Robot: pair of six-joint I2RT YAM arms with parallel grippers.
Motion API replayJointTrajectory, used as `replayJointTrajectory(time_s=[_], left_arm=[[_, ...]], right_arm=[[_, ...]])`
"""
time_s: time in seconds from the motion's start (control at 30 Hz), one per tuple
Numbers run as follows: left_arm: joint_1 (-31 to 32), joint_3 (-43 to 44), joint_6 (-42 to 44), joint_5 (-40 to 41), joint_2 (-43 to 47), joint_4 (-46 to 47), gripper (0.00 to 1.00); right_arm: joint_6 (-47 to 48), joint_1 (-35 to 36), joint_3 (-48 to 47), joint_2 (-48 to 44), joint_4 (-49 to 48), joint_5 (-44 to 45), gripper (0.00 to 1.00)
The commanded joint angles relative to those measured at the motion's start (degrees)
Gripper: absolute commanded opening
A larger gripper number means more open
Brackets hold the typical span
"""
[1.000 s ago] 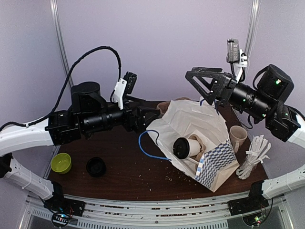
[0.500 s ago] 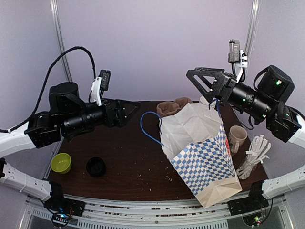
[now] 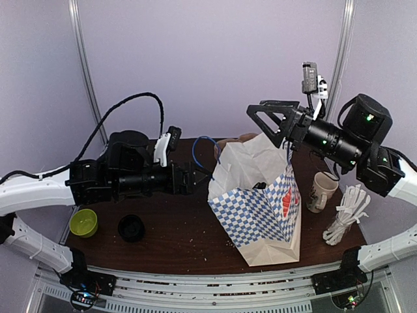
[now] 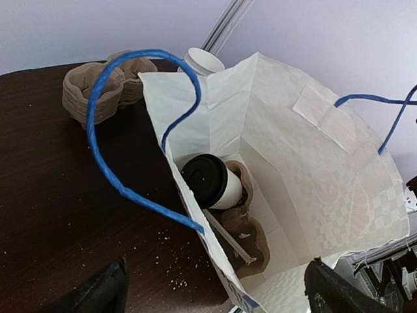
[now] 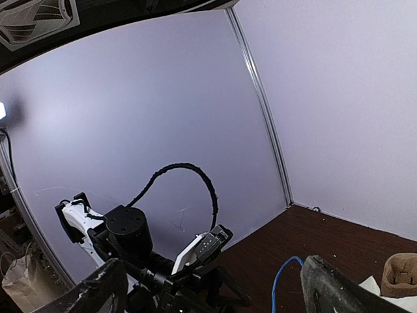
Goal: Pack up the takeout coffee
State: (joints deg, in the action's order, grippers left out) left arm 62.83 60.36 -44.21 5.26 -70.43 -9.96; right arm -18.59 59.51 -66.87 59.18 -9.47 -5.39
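My left gripper should next move gently outward and close on the near blue handle's lower part (image 3: 198, 164) (image 4: 153, 208), because the near blue handle loops clear of the bag's paper, outward of the gripper.
The takeout coffee (image 4: 212, 181), a white cup with a black lid, lies tilted inside the paper bag (image 3: 260, 208), resting in a brown carrier tray with a straw beside it. The bag has blue and white checks and stands upright mid-table. My left gripper (image 3: 201, 177) (image 4: 215, 293) is open just left of the bag's mouth, holding nothing. The near blue handle (image 4: 98, 130) loops free over the table. My right gripper (image 3: 264, 125) (image 5: 208, 290) is open above the bag's far side. The far blue handle (image 3: 288, 151) runs up to one of its fingers.
Brown cup carriers (image 3: 231, 145) and a stack of white cups (image 4: 203, 62) stand behind the bag. A cream mug (image 3: 321, 189) and wrapped straws (image 3: 345, 218) sit at the right. A green bowl (image 3: 83, 222) and a black lid (image 3: 131, 228) lie front left.
The bag has gone from lying on its side to standing upright. My left gripper pulled back left from the bag's mouth, then came back lower toward the bag.
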Motion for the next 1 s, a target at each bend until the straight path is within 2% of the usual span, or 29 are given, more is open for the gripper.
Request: replayJointTrajectory(time_s=[0.0, 0.23, 0.3, 0.4, 0.57, 0.63, 0.83, 0.97], left_arm=[[-2.6, 1.4, 1.3, -2.0, -2.6, 4.1, 0.95], [-7.4, -0.5, 2.4, -7.1, -4.6, 10.0, 0.88], [-8.1, 0.2, 3.6, -9.0, -5.8, 11.2, 0.83], [-8.5, 1.6, 4.9, -11.6, -7.7, 12.8, 0.64], [-9.0, 3.4, 7.6, -11.4, -9.5, 12.3, 0.23], [-9.6, 3.8, 9.0, -11.2, -9.1, 12.2, 0.0], [-10.7, 8.2, 16.1, -6.4, -5.4, 7.6, 0.0], [-12.2, 12.8, 21.3, -2.8, -3.7, 3.0, 0.0]], right_arm=[[-1.6, 0.3, 0.9, 0.4, -3.9, -2.2, 0.96], [-4.3, 0.3, 1.6, 1.7, -6.5, -6.6, 0.95], [-4.9, 0.3, 1.8, 2.0, -6.9, -7.6, 0.95], [-5.5, 0.2, 1.8, 2.4, -7.2, -7.8, 0.95], [-5.9, 0.3, 1.2, 3.1, -7.4, -8.6, 0.94], [-6.0, 0.3, 0.6, 3.5, -7.0, -9.6, 0.94], [-2.8, 0.2, -1.1, 3.1, -5.0, -16.2, 0.98], [-0.5, 0.0, -2.5, 2.7, -5.3, -26.8, 0.99]])
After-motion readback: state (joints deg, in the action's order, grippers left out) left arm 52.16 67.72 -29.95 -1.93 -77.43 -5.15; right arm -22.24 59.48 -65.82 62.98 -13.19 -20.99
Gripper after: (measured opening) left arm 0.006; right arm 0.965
